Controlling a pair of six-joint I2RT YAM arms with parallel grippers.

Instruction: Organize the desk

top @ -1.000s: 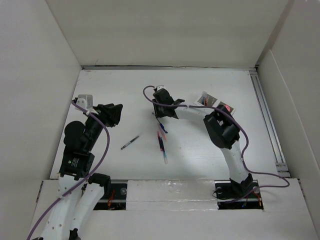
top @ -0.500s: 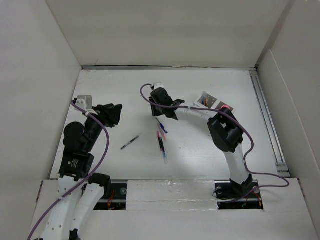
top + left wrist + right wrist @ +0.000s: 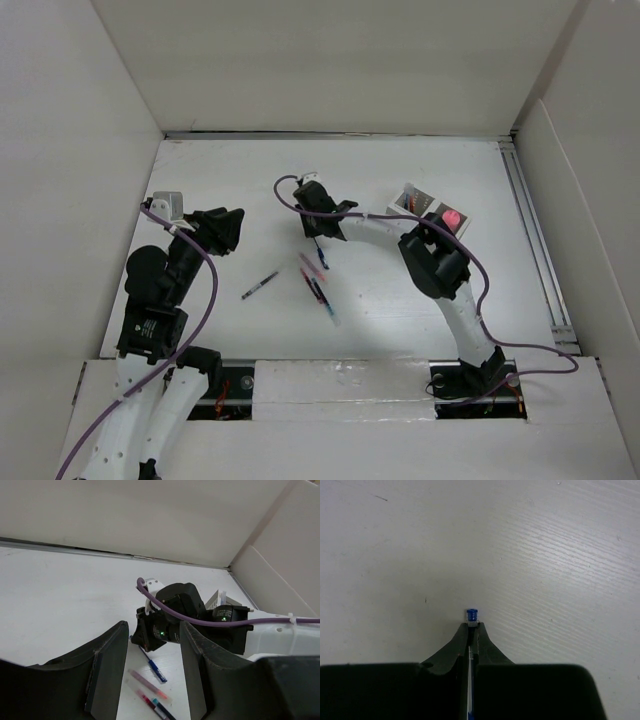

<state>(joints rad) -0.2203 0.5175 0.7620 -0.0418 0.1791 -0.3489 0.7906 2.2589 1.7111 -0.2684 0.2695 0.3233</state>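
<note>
The blue pen is to be released over the organizer box's section (image 3: pixel 411 203) where pens already stand, so the robot's right gripper will move up and to the right in the top view.
The desk (image 3: pixel 400 290) is a white tabletop between tall white walls. My right gripper (image 3: pixel 312 218) is near the desk's middle, low over it and shut on a blue pen (image 3: pixel 320 256). The pen's blue end (image 3: pixel 471 614) sticks out past the closed fingertips in the right wrist view. The pen's free end trails on the desk in the left wrist view (image 3: pixel 152 664). My left gripper (image 3: pixel 228 228) is open and empty above the left side of the desk, facing the right gripper.
A pink pen (image 3: pixel 311 267) and a red and a teal pen (image 3: pixel 323 297) lie just in front of the right gripper. A black pen (image 3: pixel 260 285) lies to their left. A small white organizer box (image 3: pixel 432 208) stands at the right.
My right gripper has moved left with the blue pen. The pink, red and teal pens have shifted and now lie at a slant. The left arm has not moved.
</note>
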